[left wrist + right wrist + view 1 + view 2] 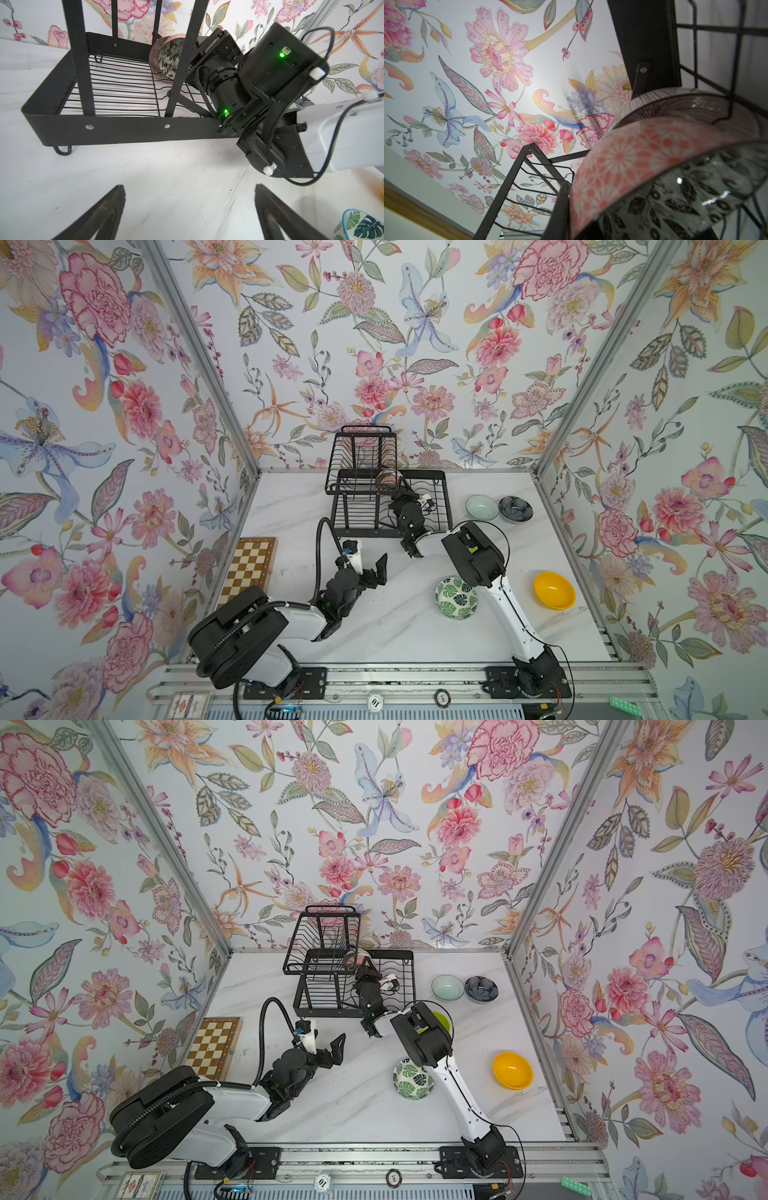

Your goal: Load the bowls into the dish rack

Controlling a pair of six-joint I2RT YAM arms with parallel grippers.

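Next, my right gripper comes down to set the black-and-white patterned bowl [169,58] on the lower tray's wires and releases the bowl's rim, since those wires lie below the gripper.
The black wire dish rack [446,497] [299,986] [124,131] stands at the back of the table. In its lower tray a pink ribbed bowl [154,56] [695,108] stands on edge. My right gripper [402,488] [569,216] is shut on the rim of the black-and-white patterned bowl [169,58] [675,197], which leans against the pink one. Only one of its fingers [560,207] shows. My left gripper [365,558] [190,207] hangs open above bare table in front of the rack. On the table sit the green-leaf bowl [456,598] [412,1079], orange-yellow bowl [554,590], celadon bowl [481,507] and dark blue bowl [515,509]. The lime green bowl [441,1020] peeks out behind the right arm.
A brown-and-cream chessboard [249,568] [214,1046] lies at the table's left edge. Flowered walls close in the table on three sides. The rack's raised upper basket [361,456] overhangs the left part of the lower tray. My right forearm crosses the rack's front rim.
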